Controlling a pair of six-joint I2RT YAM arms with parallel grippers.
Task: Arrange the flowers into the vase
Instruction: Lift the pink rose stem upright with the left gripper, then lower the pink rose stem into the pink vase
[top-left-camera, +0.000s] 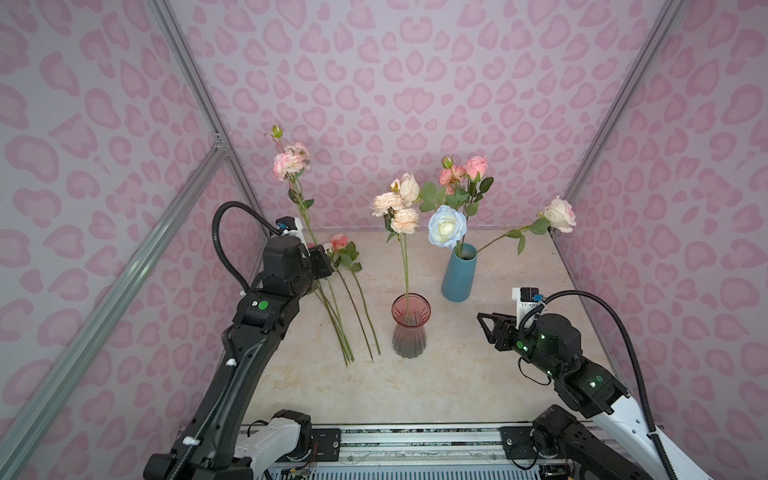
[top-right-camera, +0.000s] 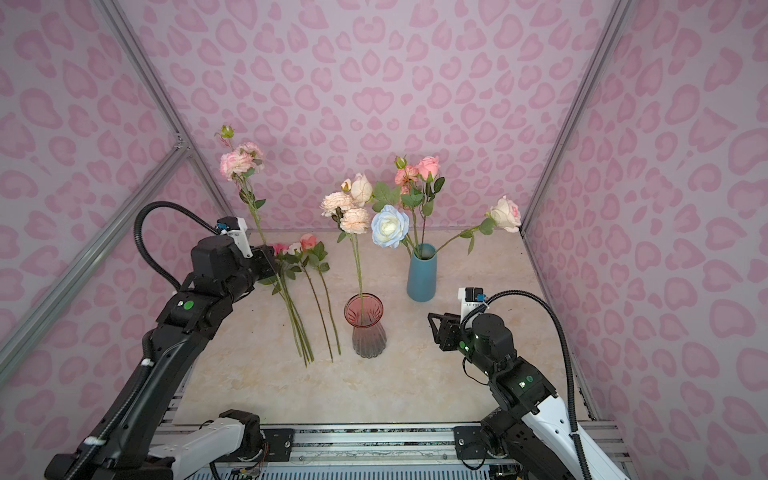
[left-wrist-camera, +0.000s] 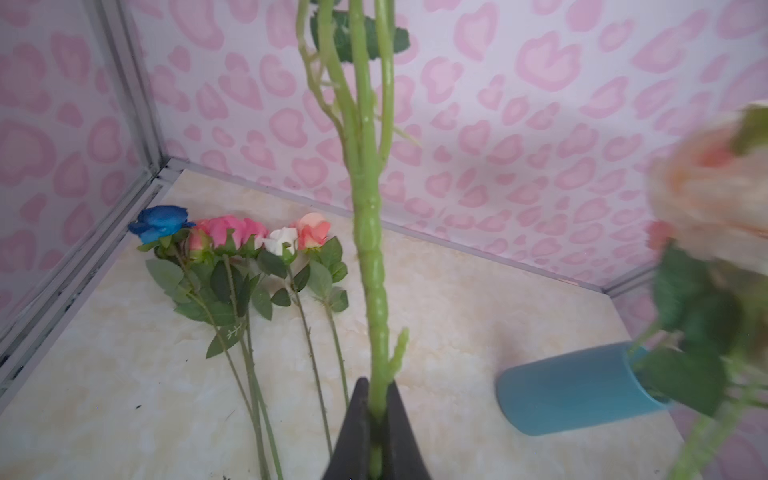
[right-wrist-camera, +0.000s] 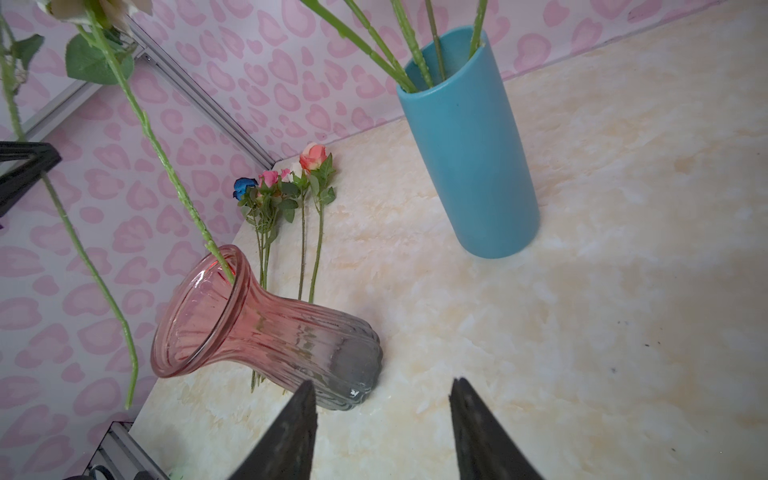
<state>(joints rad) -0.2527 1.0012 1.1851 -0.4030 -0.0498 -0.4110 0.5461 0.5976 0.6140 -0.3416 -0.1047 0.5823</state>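
My left gripper needs to rise high, carry the stem over the glass vase's opening (top-left-camera: 411, 309) and bring it down inside to release it, because the stem's tail hangs below the gripper's fingers.
My left gripper (left-wrist-camera: 377, 383) is shut on the thick green stem (left-wrist-camera: 368, 232) of a pink flower spray (top-left-camera: 287, 163), which it holds upright at the back left, above the table. Several flowers (left-wrist-camera: 232, 232) with dark blue, pink, white and peach blooms lie on the table below it, stems (top-left-camera: 353, 316) pointing forward. A pink-to-grey glass vase (top-left-camera: 410, 326) at centre holds one peach spray (top-left-camera: 399, 208). A blue vase (top-left-camera: 459, 272) behind it holds a pale blue rose (top-left-camera: 446, 226), pink roses (top-left-camera: 473, 168) and a cream rose (top-left-camera: 561, 214). My right gripper (right-wrist-camera: 382, 384) stands open and empty, right of the glass vase.
Pink patterned walls with metal frame posts (top-left-camera: 199, 95) close in the marble-look table (top-left-camera: 457, 382) on three sides. A metal rail (top-left-camera: 415, 436) carries both arm bases along the front edge. The cream rose leans out close to the right wall.
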